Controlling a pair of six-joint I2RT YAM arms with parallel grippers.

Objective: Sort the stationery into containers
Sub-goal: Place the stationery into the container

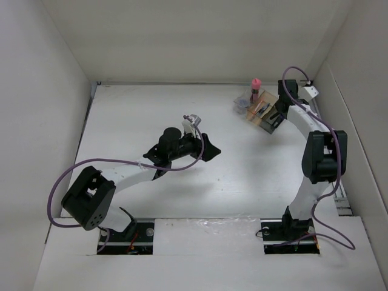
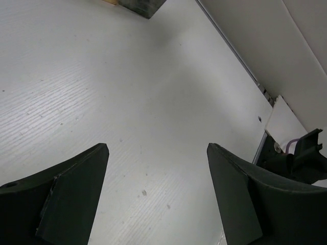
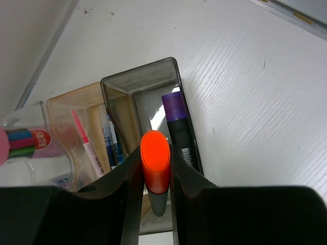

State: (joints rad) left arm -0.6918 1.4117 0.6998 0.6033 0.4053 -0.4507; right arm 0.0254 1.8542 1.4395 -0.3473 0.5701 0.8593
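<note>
Only bare table shows between my left gripper's fingers. Next, it swings outward, tilts down and lowers to the tabletop farther from my base to close.
My right gripper [image 3: 156, 163] is shut on the orange-ended marker [image 3: 156, 161] and holds it above the smoky grey compartment [image 3: 143, 84] of the tray [image 1: 262, 112]. A purple-ended marker [image 3: 179, 125] lies in that grey compartment. The tan compartment [image 3: 66, 104] holds a pink-red pen [image 3: 84, 143] and a blue-white pen [image 3: 110, 140]. A pink-capped bottle [image 1: 255, 88] stands in the clear compartment at the tray's far end. My left gripper [image 2: 157, 168] is open and empty over bare table, mid-table in the top view [image 1: 209, 147]. The green-ended marker and the grey jar are not clearly in view.
White walls enclose the table on the left, back and right. The tray sits at the back right, close to the right wall [image 1: 339, 91]. A purple cable [image 1: 121, 162] loops along the left arm. The tray's corner [image 2: 140, 6] shows at the top of the left wrist view.
</note>
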